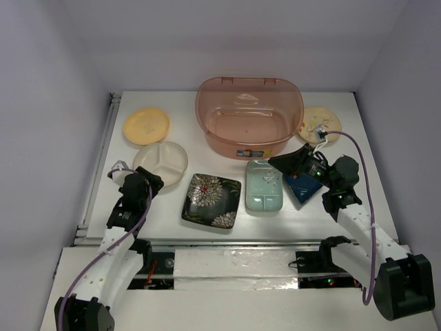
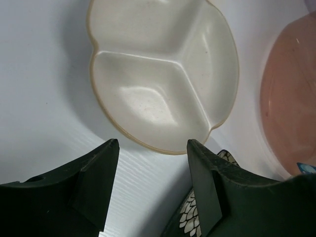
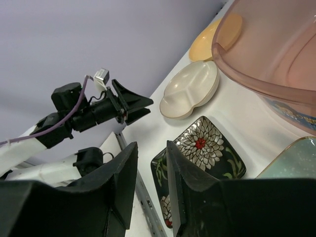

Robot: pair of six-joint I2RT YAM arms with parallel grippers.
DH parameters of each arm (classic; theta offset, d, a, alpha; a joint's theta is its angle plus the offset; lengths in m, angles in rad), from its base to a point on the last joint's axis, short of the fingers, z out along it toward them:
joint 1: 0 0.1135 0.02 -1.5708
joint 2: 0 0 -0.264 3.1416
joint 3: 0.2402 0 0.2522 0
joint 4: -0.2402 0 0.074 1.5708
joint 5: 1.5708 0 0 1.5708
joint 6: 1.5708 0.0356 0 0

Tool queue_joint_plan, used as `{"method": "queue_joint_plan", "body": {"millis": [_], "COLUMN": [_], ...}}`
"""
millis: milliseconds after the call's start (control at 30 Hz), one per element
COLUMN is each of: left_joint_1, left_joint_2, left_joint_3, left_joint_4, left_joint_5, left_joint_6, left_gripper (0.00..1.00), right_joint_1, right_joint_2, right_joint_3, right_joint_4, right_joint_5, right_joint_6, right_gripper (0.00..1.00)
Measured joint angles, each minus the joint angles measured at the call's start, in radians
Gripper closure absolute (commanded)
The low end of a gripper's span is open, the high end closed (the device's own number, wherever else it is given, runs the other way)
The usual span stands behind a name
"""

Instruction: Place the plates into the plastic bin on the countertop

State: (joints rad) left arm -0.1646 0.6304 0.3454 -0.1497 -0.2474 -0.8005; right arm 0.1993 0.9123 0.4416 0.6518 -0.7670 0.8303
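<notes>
The robot's left gripper will next move down toward the countertop with its open fingers on both sides of the near rim of the cream plate, since the plate's rim is below the gripper's raised fingers.
The translucent pinkish plastic bin stands empty at the back middle of the white countertop. Left of it lie the yellow-orange plate and the cream divided plate. In front lie the black floral plate, the pale green divided plate and the dark blue leaf plate, partly hidden under my right arm. The tan speckled plate lies right of the bin. My left gripper is open and empty just short of the cream plate. My right gripper is open and empty, raised above the green plate's far right corner.
A metal rail runs along the countertop's left edge and another along the front. White walls close the back and sides. The right wrist view shows my left arm, the bin's rim and the floral plate.
</notes>
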Motion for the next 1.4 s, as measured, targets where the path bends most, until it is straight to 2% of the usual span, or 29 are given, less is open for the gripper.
{"method": "queue_joint_plan", "body": {"millis": [533,767,1133,1233,1300,1400], "left_joint_1": [0.073,0.114,0.128,0.134,0.135,0.147], "left_joint_2": [0.192,0.245,0.338,0.359,0.369,0.368], "left_joint_3": [-0.108,-0.126,-0.136,-0.136,-0.138,-0.138], "left_joint_4": [0.192,0.293,0.380,0.400,0.406,0.413], "left_joint_5": [0.014,0.050,0.090,0.105,0.109,0.107], "left_joint_6": [-0.086,-0.106,-0.116,-0.117,-0.127,-0.137], "left_gripper": [0.48,0.59,0.65,0.74,0.86,0.91], "right_joint_1": [0.012,0.019,0.019,0.019,0.019,0.019], "right_joint_2": [0.021,0.046,0.046,0.046,0.046,0.046], "right_joint_3": [0.000,0.000,0.000,0.000,0.000,0.000], "right_joint_4": [0.003,0.005,0.005,0.004,0.004,0.002], "right_joint_5": [0.000,0.000,0.001,0.001,0.001,0.002], "right_joint_6": [0.000,0.000,0.000,0.000,0.000,-0.004], "right_gripper": [0.64,0.64,0.64,0.64,0.64,0.64]}}
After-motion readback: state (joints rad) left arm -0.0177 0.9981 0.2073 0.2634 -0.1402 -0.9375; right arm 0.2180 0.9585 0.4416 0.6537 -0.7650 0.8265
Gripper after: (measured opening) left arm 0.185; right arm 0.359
